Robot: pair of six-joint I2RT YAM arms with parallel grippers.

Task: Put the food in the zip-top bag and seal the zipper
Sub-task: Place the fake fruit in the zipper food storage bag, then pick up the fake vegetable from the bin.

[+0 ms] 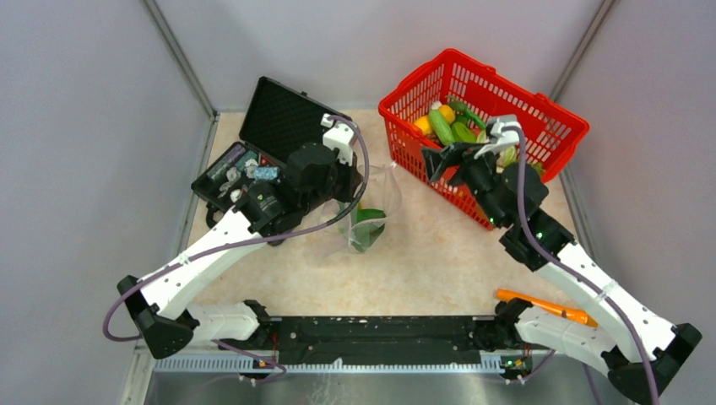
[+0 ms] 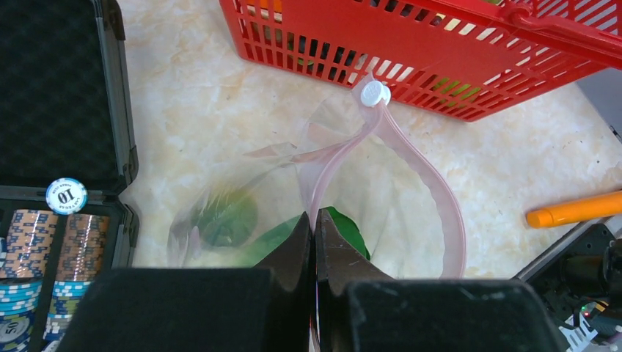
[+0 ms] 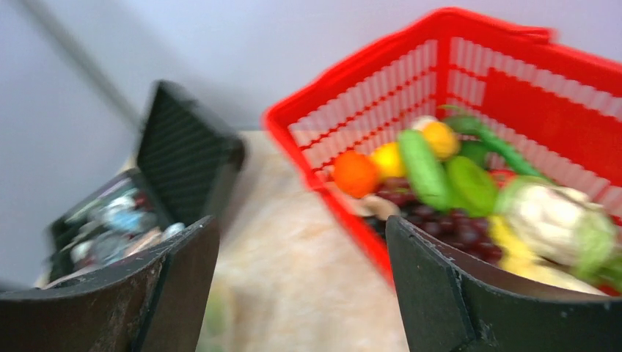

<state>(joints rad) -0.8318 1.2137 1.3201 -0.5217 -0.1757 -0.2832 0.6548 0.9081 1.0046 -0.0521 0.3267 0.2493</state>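
Note:
The long green piece beside the citrus lies uncovered. I need to move my open right gripper outward over the basket [image 1: 540,110] next and down onto the middle of that piece to close.
The clear zip-top bag [image 1: 368,207] lies mid-table with green food [image 1: 369,226] inside. In the left wrist view the bag [image 2: 411,213] has its pink zipper strip [image 2: 440,198] bowed open into a loop, with a white slider [image 2: 374,93] at the far end and green pieces [image 2: 227,220] inside. My left gripper [image 2: 315,220] is shut on the near part of the strip. The red basket [image 1: 540,110] holds the other food [image 1: 447,125]: grapes [image 3: 422,220], green pieces [image 3: 440,176], citrus [image 3: 354,173]. My right gripper [image 3: 301,242] is open and empty over the basket's near-left corner.
An open black case [image 1: 279,126] with chips and trinkets [image 2: 44,242] stands at the back left, beside the left arm. A long, thick orange bat-like object [image 1: 547,306] lies at the front right near the right arm's base. Grey walls close in the table.

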